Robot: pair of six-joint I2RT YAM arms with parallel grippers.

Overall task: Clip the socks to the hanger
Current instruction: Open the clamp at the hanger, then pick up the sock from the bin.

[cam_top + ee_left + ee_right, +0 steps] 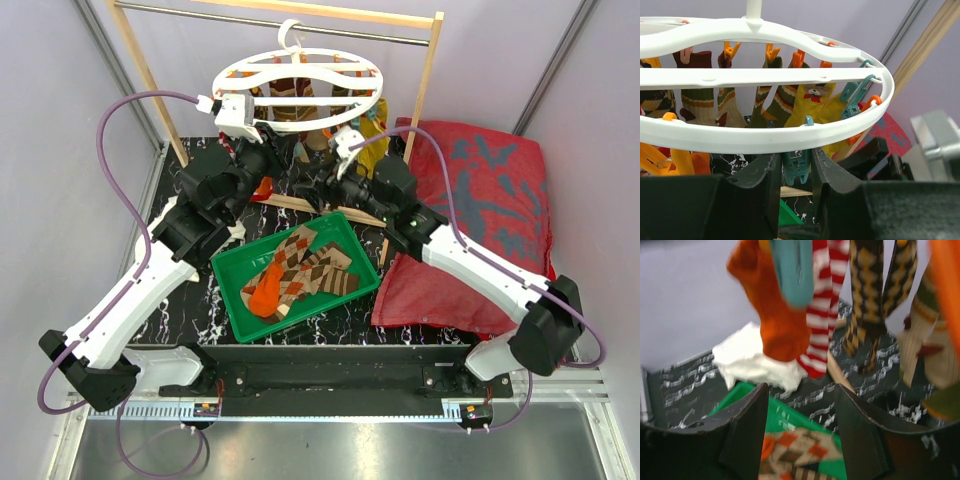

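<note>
The plain orange sock in the tray is below and nearer my base, so my right gripper should tip down and lower back onto it next.
The white round hanger [300,75] hangs from the rack rod, with several socks [310,105] clipped under it. In the left wrist view its ring [765,137] crosses the frame. My left gripper [235,110] is at the ring's front rim, and its fingers [765,185] close on a teal clip [796,167] under the ring. My right gripper [345,140] is open and empty below the hanging socks. Its view shows a plain orange sock [782,315] and a red-and-white striped sock [822,315] above it. Argyle socks [305,262] and an orange sock [265,292] lie in the green tray [235,300].
The wooden rack frame [430,70] with its metal rod stands at the back. A big red cushion [480,210] lies on the right. A white cloth [755,362] lies on the marbled table beside the tray [785,415].
</note>
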